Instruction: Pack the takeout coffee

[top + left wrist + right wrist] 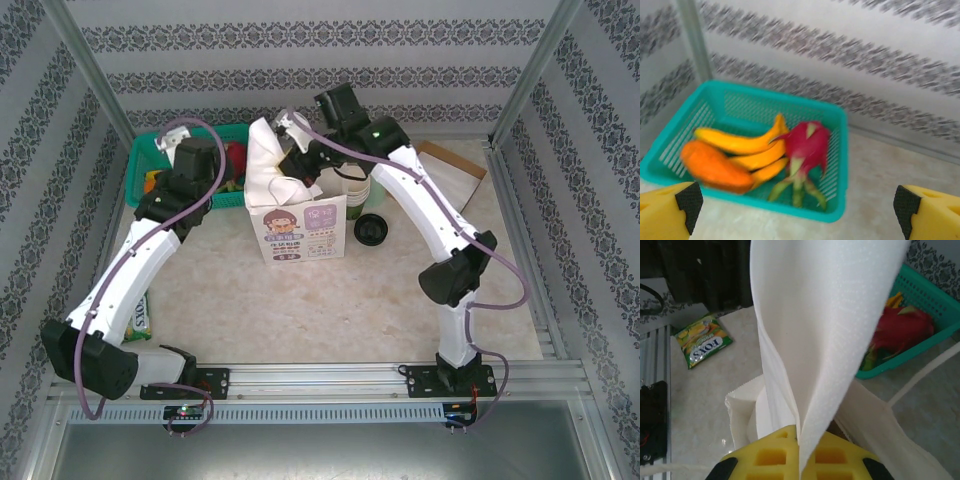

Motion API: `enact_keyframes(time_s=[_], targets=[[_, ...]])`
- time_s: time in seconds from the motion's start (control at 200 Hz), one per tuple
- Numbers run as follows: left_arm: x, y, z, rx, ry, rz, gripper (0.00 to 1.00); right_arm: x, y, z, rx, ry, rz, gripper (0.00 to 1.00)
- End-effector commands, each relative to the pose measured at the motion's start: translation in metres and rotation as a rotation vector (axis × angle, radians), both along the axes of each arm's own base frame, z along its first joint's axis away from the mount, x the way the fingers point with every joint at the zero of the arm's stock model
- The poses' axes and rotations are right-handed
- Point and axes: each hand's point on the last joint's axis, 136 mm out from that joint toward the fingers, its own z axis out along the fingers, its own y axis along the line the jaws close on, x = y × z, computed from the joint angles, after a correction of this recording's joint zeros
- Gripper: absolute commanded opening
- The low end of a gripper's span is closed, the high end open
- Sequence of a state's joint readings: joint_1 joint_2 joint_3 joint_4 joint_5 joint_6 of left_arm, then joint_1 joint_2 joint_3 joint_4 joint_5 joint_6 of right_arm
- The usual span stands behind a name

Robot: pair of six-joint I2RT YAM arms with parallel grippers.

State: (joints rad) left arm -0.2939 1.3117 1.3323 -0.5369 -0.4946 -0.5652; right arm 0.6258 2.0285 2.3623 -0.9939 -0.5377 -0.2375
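Note:
Next, my right gripper goes down into the bag's opening (314, 188) below it and releases the white napkin there, since the napkin still shows above the bag's rim.
The takeout coffee (372, 230), seen from above as a round black lid, stands on the table just right of the white printed paper bag (298, 228). My right gripper (292, 126) hangs over the bag, shut on a white napkin (268, 160) that drapes down toward the bag's open mouth. In the right wrist view the yellow fingers (800, 452) pinch that napkin (830, 315), with the bag's rim (740, 407) beneath. My left gripper (800, 215) is open with nothing between its fingers, hovering near the teal basket (837, 150).
The teal basket (145, 165) at back left holds bananas (740, 145), an orange fruit (712, 167) and a dragon fruit (807, 147). A green candy packet (140, 320) lies at the left. Cream cups (345, 180) stand behind the bag. A brown tray of white napkins (450, 170) lies at back right.

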Motion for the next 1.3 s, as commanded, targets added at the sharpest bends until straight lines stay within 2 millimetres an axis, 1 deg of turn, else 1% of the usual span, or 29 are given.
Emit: enact_keyframes(time_s=[0.0, 0.065, 0.11, 0.2, 0.275, 0.38, 0.48, 0.565, 0.659, 0.734, 0.829, 0.884, 0.969, 1.049, 1.134, 1.174, 1.244, 1.269, 1.294], targets=[[-0.015, 0.010, -0.043, -0.141, 0.074, 0.157, 1.00, 0.006, -0.003, -0.022, -0.093, 0.070, -0.115, 0.00], [-0.019, 0.009, -0.061, -0.183, 0.109, 0.192, 1.00, 0.012, -0.004, -0.028, -0.101, 0.116, -0.186, 0.00], [-0.020, 0.008, -0.072, -0.201, 0.135, 0.203, 1.00, 0.012, -0.004, -0.032, -0.102, 0.149, -0.210, 0.00], [-0.018, 0.001, -0.088, -0.214, 0.191, 0.185, 1.00, 0.006, 0.000, -0.040, -0.102, 0.190, -0.196, 0.00], [-0.017, -0.005, -0.096, -0.229, 0.223, 0.169, 1.00, 0.001, 0.006, -0.046, -0.095, 0.220, -0.176, 0.00], [-0.018, -0.010, -0.103, -0.243, 0.245, 0.164, 1.00, -0.001, 0.015, -0.055, -0.083, 0.275, -0.175, 0.00], [-0.022, -0.010, -0.105, -0.244, 0.247, 0.181, 1.00, 0.002, 0.020, -0.068, -0.096, 0.324, -0.219, 0.00], [-0.024, -0.013, -0.110, -0.247, 0.261, 0.177, 1.00, -0.003, 0.023, -0.081, -0.126, 0.353, -0.223, 0.00], [-0.028, -0.014, -0.115, -0.242, 0.282, 0.179, 1.00, -0.011, 0.025, -0.091, -0.163, 0.341, -0.196, 0.04], [-0.030, -0.014, -0.118, -0.241, 0.292, 0.180, 1.00, -0.010, 0.023, -0.101, -0.190, 0.347, -0.187, 0.07], [-0.031, -0.015, -0.121, -0.243, 0.303, 0.177, 1.00, -0.013, 0.018, -0.109, -0.224, 0.341, -0.137, 0.15], [-0.031, -0.015, -0.120, -0.246, 0.302, 0.177, 1.00, -0.015, 0.017, -0.105, -0.228, 0.314, -0.106, 0.22], [-0.033, -0.016, -0.122, -0.244, 0.313, 0.174, 1.00, -0.012, 0.019, -0.083, -0.167, 0.268, -0.088, 0.39], [-0.036, -0.016, -0.125, -0.243, 0.328, 0.175, 1.00, -0.012, 0.020, -0.062, -0.119, 0.208, -0.060, 0.46], [-0.040, -0.017, -0.130, -0.246, 0.350, 0.173, 1.00, -0.009, 0.014, -0.053, -0.122, 0.133, -0.058, 0.52], [-0.041, -0.017, -0.132, -0.249, 0.360, 0.173, 1.00, -0.006, 0.010, -0.051, -0.121, 0.110, -0.071, 0.54], [-0.044, -0.019, -0.135, -0.251, 0.374, 0.169, 1.00, 0.001, 0.006, -0.047, -0.102, 0.099, -0.104, 0.53], [-0.045, -0.019, -0.136, -0.250, 0.380, 0.169, 1.00, 0.002, 0.005, -0.046, -0.093, 0.101, -0.110, 0.49], [-0.045, -0.019, -0.136, -0.249, 0.384, 0.168, 1.00, 0.003, 0.005, -0.045, -0.083, 0.104, -0.111, 0.43]])
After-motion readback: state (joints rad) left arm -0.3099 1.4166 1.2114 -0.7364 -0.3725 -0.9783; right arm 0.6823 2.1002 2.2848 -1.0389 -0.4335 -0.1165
